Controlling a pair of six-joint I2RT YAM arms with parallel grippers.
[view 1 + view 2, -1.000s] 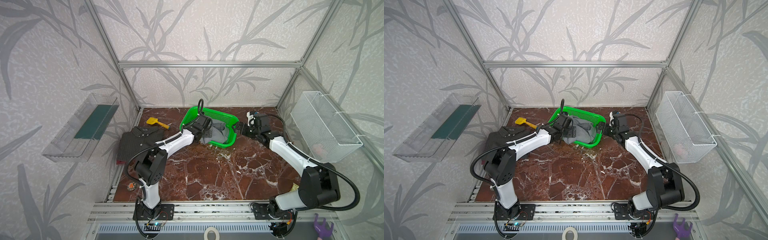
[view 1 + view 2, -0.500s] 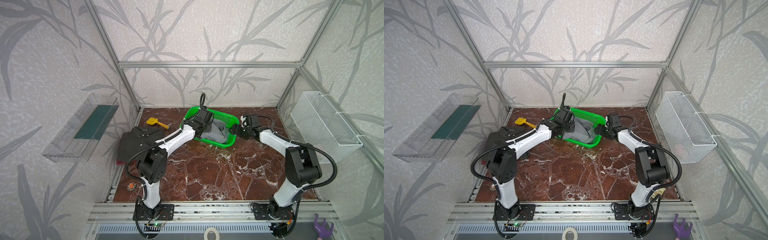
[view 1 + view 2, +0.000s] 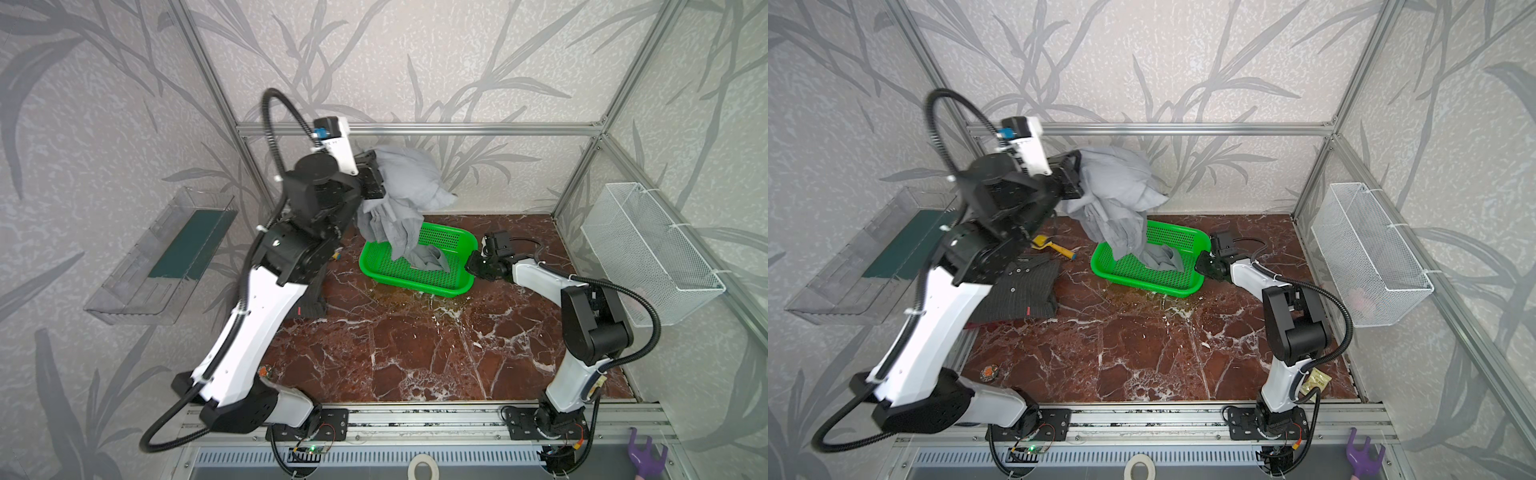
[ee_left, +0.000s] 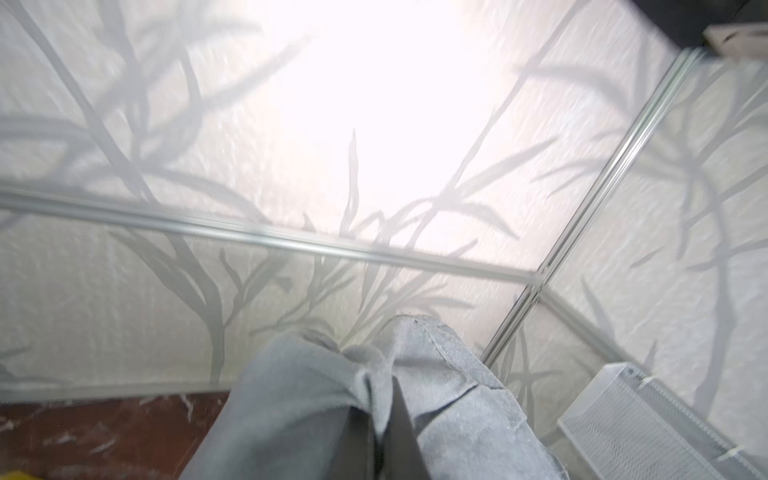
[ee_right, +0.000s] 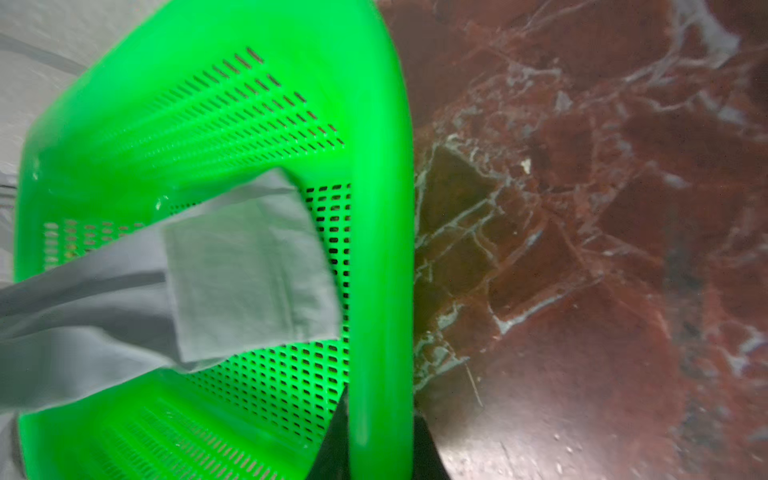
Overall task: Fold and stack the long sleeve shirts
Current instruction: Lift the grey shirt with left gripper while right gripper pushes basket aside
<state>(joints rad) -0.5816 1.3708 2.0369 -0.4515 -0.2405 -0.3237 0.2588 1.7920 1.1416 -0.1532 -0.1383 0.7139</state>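
The tabletop is bare between the right gripper and the wire basket's side, so the right gripper next needs to pull the green basket's rim toward that side and release it.
The light-grey shirt (image 3: 405, 183) (image 3: 1117, 187) hangs bunched high above the table. Its lower end trails into the green basket (image 3: 409, 284) (image 3: 1142, 283). My left gripper (image 3: 376, 178) (image 3: 1077, 174) is raised near the back wall and shut on a fold of that shirt (image 4: 316, 407). My right gripper (image 3: 471, 266) (image 3: 1202, 266) is low at the basket's right end, shut on its rim (image 5: 382, 249), one finger inside and one outside. The dark pinstriped shirt (image 3: 1021, 286) lies folded at the left, partly behind the left arm.
A yellow-handled tool (image 3: 1054, 246) lies between the pinstriped shirt and the basket. A white wire basket (image 3: 648, 249) hangs on the right wall and a clear shelf (image 3: 166, 257) on the left wall. A small orange object (image 3: 988, 371) sits near the front left.
The left gripper closed on the grey shirt inside the basket and lifted it high. The right gripper reached the basket's right rim and closed on it.
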